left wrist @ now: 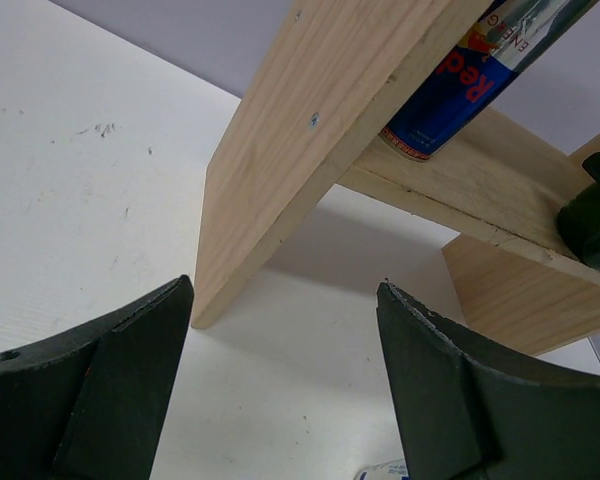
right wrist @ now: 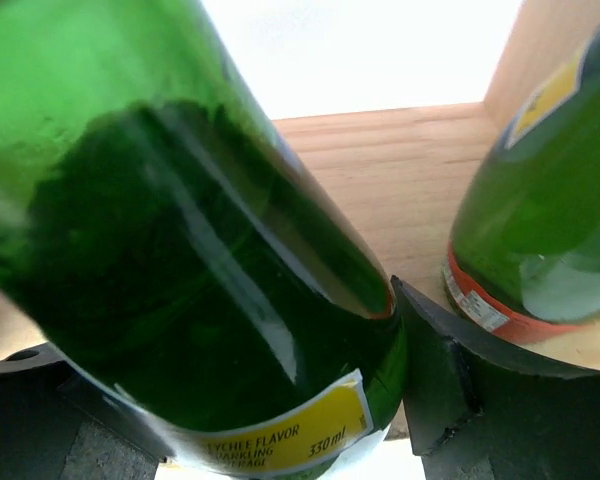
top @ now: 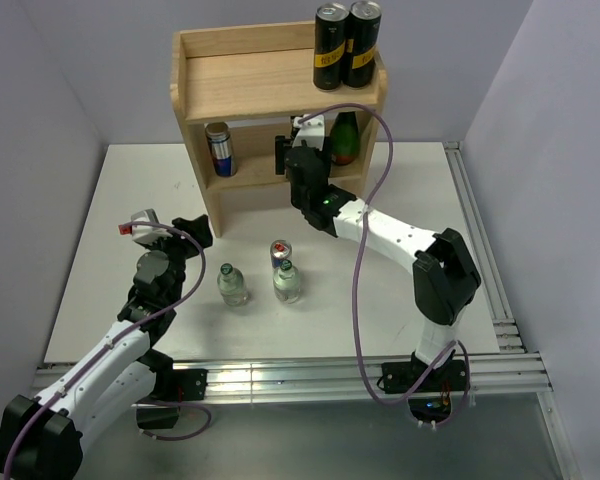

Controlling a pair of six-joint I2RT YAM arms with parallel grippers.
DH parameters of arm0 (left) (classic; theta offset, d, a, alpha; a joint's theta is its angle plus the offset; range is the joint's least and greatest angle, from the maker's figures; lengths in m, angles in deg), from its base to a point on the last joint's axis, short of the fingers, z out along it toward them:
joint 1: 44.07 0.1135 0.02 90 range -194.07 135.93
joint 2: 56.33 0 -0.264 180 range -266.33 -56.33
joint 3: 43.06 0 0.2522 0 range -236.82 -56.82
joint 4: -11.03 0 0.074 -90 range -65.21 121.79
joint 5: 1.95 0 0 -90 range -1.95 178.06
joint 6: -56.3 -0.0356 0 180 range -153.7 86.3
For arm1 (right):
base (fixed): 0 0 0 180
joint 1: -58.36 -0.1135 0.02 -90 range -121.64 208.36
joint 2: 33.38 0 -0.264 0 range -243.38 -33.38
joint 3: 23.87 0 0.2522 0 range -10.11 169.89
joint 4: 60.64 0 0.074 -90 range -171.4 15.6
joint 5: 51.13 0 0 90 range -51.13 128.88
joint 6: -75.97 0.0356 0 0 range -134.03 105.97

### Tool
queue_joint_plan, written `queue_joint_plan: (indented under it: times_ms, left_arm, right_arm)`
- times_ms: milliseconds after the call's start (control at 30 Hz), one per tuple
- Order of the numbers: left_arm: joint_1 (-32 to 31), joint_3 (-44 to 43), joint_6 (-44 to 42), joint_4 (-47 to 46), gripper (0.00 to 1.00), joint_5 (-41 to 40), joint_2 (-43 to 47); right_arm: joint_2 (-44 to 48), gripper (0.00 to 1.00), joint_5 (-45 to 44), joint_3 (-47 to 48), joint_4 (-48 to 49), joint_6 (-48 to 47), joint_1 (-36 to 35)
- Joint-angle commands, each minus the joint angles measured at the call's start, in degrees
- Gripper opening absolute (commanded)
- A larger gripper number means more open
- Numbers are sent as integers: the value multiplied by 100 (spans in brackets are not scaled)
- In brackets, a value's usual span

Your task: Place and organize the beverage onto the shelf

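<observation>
The right gripper moves toward the second green bottle (top: pixel 345 138) next and releases the held one beside it on the lower board, since that part is empty.
The wooden shelf (top: pixel 242 80) stands at the back of the table. My right gripper (top: pixel 298 145) reaches into its lower tier and is shut on a dark-green glass bottle (right wrist: pixel 180 250), which is tilted over the lower board (right wrist: pixel 400 165). A second green bottle (top: pixel 345 138) stands to its right and also shows in the right wrist view (right wrist: pixel 540 220). A blue-silver can (top: pixel 218 148) stands at the left of the lower tier. On the table stand another blue-silver can (top: pixel 280 252) and two clear green-capped bottles (top: pixel 231 284) (top: pixel 286 281). My left gripper (top: pixel 188 228) is open and empty by the shelf's left foot.
Two tall black cans with yellow labels (top: pixel 346 42) stand on the right of the top board. In the left wrist view my open gripper (left wrist: pixel 285 285) faces the shelf's side panel (left wrist: pixel 280 150), with the shelved can (left wrist: pixel 460 80) beyond. Metal rails (top: pixel 310 375) run along the near edge.
</observation>
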Motion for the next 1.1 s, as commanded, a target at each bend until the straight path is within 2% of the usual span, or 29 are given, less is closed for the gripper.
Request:
queue_joint_plan:
  times_ms: [0, 333, 1067]
  left_arm:
    - [-18, -112, -109, -300, 81, -42, -13]
    - [-9, -103, -109, -362, 80, -25, -92]
    - [-9, -68, -118, -503, 80, -25, -260]
  right_arm:
    - [-72, 0, -296, 568, 923, -257, 231]
    - [-125, 0, -903, 278, 1380, -72, 425]
    - [-916, 0, -2046, 867, 1926, -459, 644]
